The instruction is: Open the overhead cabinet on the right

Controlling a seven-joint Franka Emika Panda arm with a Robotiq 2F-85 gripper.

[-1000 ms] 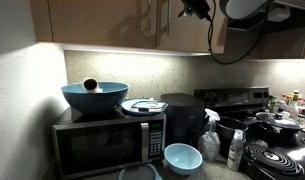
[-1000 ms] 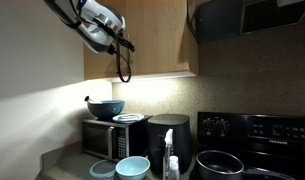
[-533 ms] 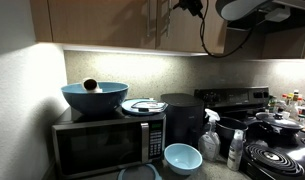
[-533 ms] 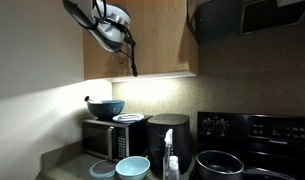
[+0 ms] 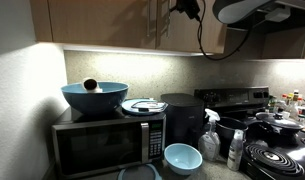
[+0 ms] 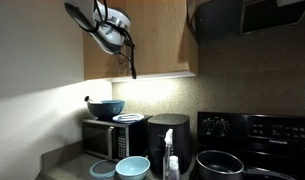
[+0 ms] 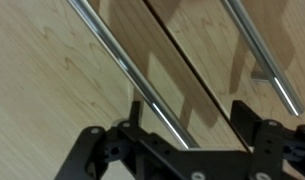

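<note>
My gripper closes onto the door's nearer handle next and should then pull it back toward my base.
The overhead cabinet has flat light-brown wood doors and is closed in both exterior views; it also shows in an exterior view. In the wrist view, two metal bar handles run diagonally across the wood, one on each side of the dark seam between two doors. My gripper is open, with its black fingers on either side of the nearer handle. The other handle lies beyond the seam. In the exterior views the gripper is up against the cabinet front.
Below stand a microwave with a blue bowl and a plate on it, a black appliance, a spray bottle, a blue bowl on the counter and a stove with pots.
Since a second ago my gripper has risen and closed in on the cabinet front. Over the last half second it has barely moved. The doors stay closed.
</note>
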